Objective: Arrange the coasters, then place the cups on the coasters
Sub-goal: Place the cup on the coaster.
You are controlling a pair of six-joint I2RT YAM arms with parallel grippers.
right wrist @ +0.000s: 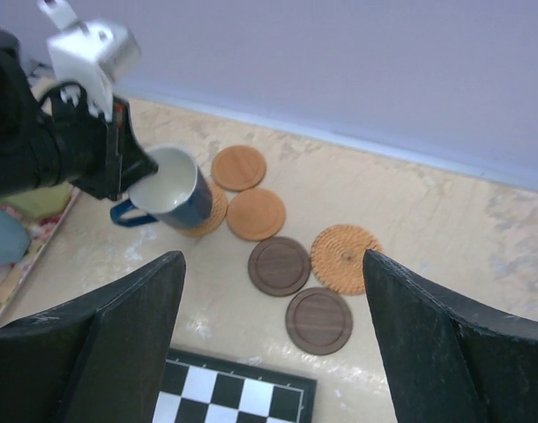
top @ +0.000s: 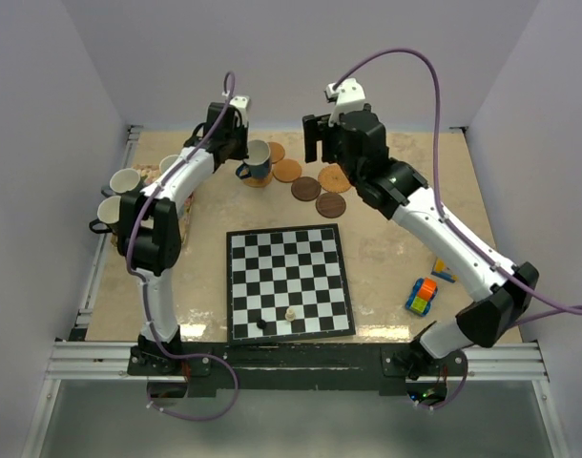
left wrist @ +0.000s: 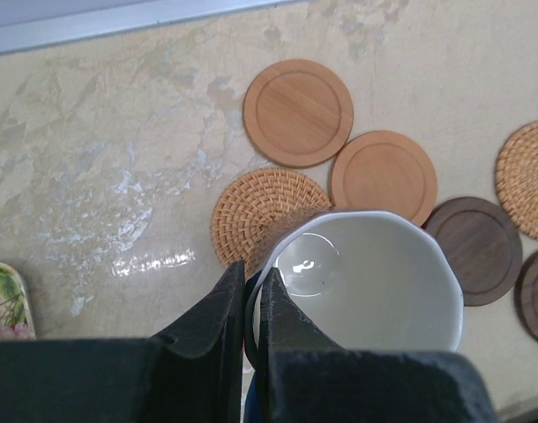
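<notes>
The dark blue cup still hangs above the woven coaster [top: 259, 181] [left wrist: 265, 216], so I next need to lower my left gripper to set the cup's base on it and release the cup's rim.
My left gripper [left wrist: 251, 295] is shut on the rim of the dark blue cup [left wrist: 366, 282], one finger inside and one outside. The cup [right wrist: 168, 187] hangs slightly tilted over a woven coaster [left wrist: 265, 216]; I cannot tell whether it touches. Two tan wooden coasters [left wrist: 297, 112] [left wrist: 384, 174], two dark brown ones [right wrist: 279, 265] [right wrist: 318, 320] and another woven one [right wrist: 345, 258] lie flat to its right. High above them my right gripper [right wrist: 273, 260] stands wide open and empty. Three more cups [top: 126, 179] sit at the far left.
A black-and-white chessboard [top: 287, 281] with two small pieces lies in the middle near the front. A floral mat [left wrist: 3, 300] lies at the left under the waiting cups. A small colourful toy car [top: 421, 297] sits at the right front.
</notes>
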